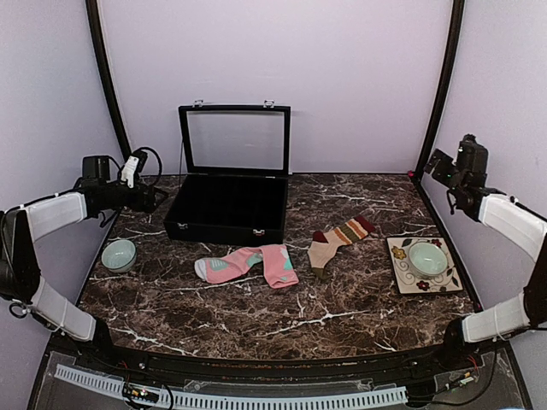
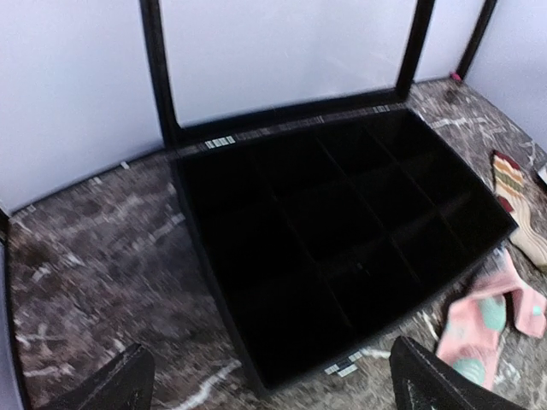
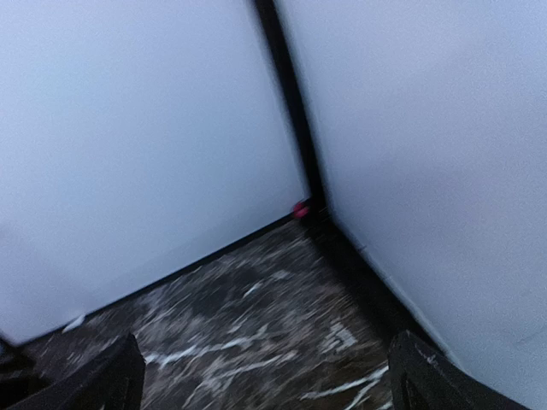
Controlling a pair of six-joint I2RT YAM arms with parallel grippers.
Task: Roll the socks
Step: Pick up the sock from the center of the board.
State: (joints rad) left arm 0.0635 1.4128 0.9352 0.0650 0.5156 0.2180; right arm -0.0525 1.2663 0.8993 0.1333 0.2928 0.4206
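Next, my left gripper lowers toward the right in the top view onto the grey toe of the pink socks, since that end lies nearest it.
The pink socks with mint patches and a grey toe lie flat on the marble table, centre front; the left wrist view catches them at lower right. The tan striped socks with a maroon cuff lie to their right, a strip of them showing at the left wrist view's right edge. My left gripper hovers open at the far left, beside the black case, nothing between its fingers. My right gripper is raised at the far right corner, open and empty, fingers wide apart.
An open black compartment case with an upright glass lid stands at the back centre. A mint bowl sits at the left. A second bowl rests on a floral square plate at the right. Black frame posts and pale walls enclose the table.
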